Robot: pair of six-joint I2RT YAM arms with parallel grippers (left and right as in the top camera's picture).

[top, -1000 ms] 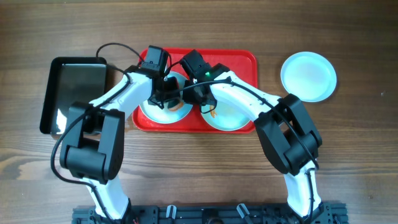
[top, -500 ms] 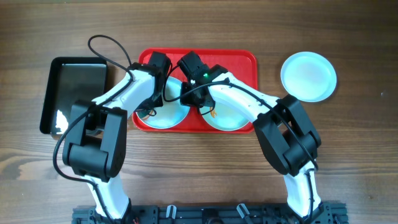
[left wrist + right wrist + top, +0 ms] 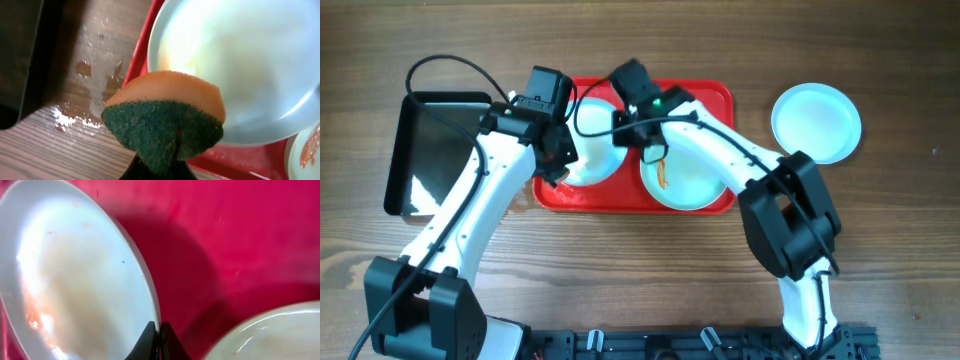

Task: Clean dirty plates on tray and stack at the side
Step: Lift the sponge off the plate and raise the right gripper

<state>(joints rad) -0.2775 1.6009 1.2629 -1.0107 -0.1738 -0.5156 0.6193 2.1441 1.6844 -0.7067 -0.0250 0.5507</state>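
Observation:
The third plate (image 3: 816, 123) lies off the tray, to the right of my right gripper in the overhead view: I should lift, cross over it, lower and release.
The red tray (image 3: 712, 98) holds two plates. My right gripper (image 3: 632, 128) is shut on the right rim of the left plate (image 3: 592, 152) and holds it tilted; the right wrist view shows the jaws (image 3: 159, 332) pinching that rim, the plate (image 3: 75, 280) faintly smeared. The other plate on the tray (image 3: 692, 182) has an orange smear. A third plate (image 3: 816, 122) lies on the table to the right. My left gripper (image 3: 556, 165) is shut on an orange-and-green sponge (image 3: 165, 120), held over the tray's left edge, apart from the tilted plate (image 3: 240, 65).
A glossy black tray (image 3: 435, 150) lies on the table left of the red tray. Wet patches (image 3: 85, 67) show on the wood between the two trays. The red tray's rim (image 3: 142, 47) runs right beside the sponge.
My left arm has drawn the sponge off the left plate, leftward to the tray's edge. My right gripper still grips the rim and has shifted slightly toward the back.

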